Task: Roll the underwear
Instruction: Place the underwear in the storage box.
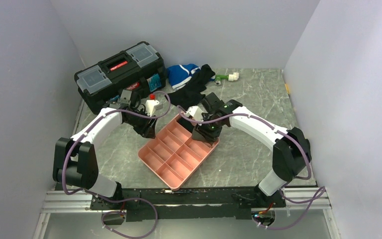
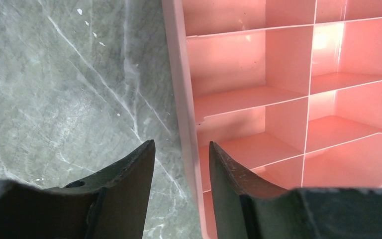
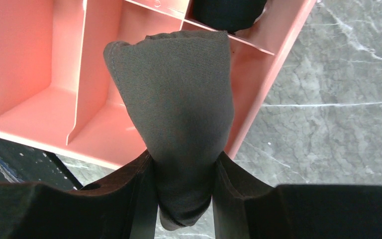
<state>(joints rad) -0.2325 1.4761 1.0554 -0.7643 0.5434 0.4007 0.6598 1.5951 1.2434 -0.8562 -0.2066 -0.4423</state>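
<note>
The right gripper lowers with a slight turn next. It releases the underwear (image 3: 179, 94) in the pink tray's corner section beside the dark bundle, since that section lies below it.
The underwear (image 3: 179, 94) is a rolled dark grey-brown bundle, and my right gripper (image 3: 183, 164) is shut on it. It hangs over the right-hand compartments of the pink tray (image 3: 35, 114), near the tray's wall. In the top view my right gripper (image 1: 201, 135) is over the tray's far right side (image 1: 151, 158). My left gripper (image 2: 181, 144) is open and empty. It straddles the tray's left wall (image 2: 179, 79), with one finger outside and one inside. In the top view it (image 1: 148, 130) is at the tray's far left edge.
A dark bundle (image 3: 229, 12) lies in a far tray compartment. A black toolbox (image 1: 119, 72) stands at the back left. A blue-and-white garment (image 1: 181, 74), a black garment (image 1: 194, 89) and a green-and-white object (image 1: 227, 77) lie at the back.
</note>
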